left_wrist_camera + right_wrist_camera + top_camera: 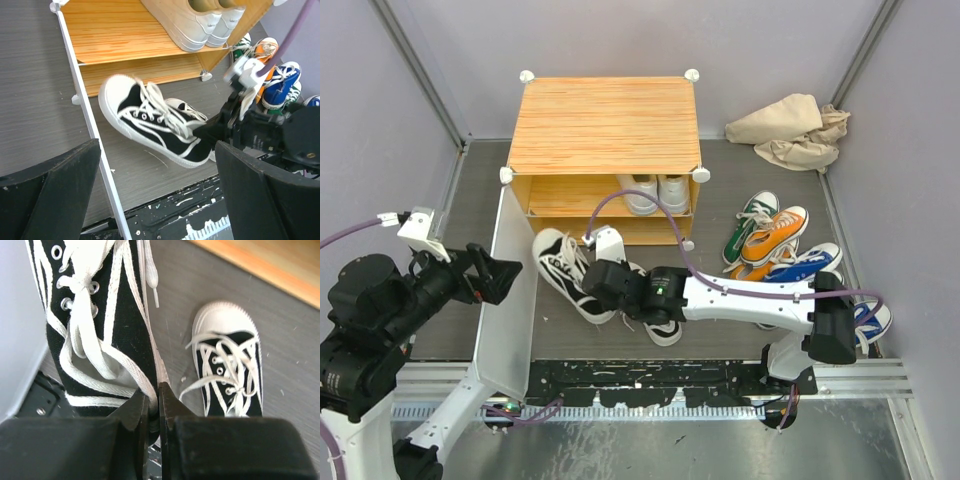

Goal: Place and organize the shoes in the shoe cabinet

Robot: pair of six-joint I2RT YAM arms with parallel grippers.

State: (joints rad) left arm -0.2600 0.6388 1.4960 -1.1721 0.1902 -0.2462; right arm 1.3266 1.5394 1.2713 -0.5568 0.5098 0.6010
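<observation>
I need to move my right gripper outward next onto the upper shelf's empty part, which is outward of it beside the white pair, and release the shoe.
The shoe cabinet stands at the back centre with its white door swung open to the left. A white pair sits on its upper shelf. My right gripper is shut on the collar of a black-and-white shoe, which is in front of the cabinet. Its mate lies on the floor beside it, partly under my right arm. My left gripper is open by the door's edge, with nothing held.
Orange, green and blue shoes are piled at the right of the cabinet. A beige cloth bag lies at the back right. Grey walls close in on both sides. A black rail runs along the near edge.
</observation>
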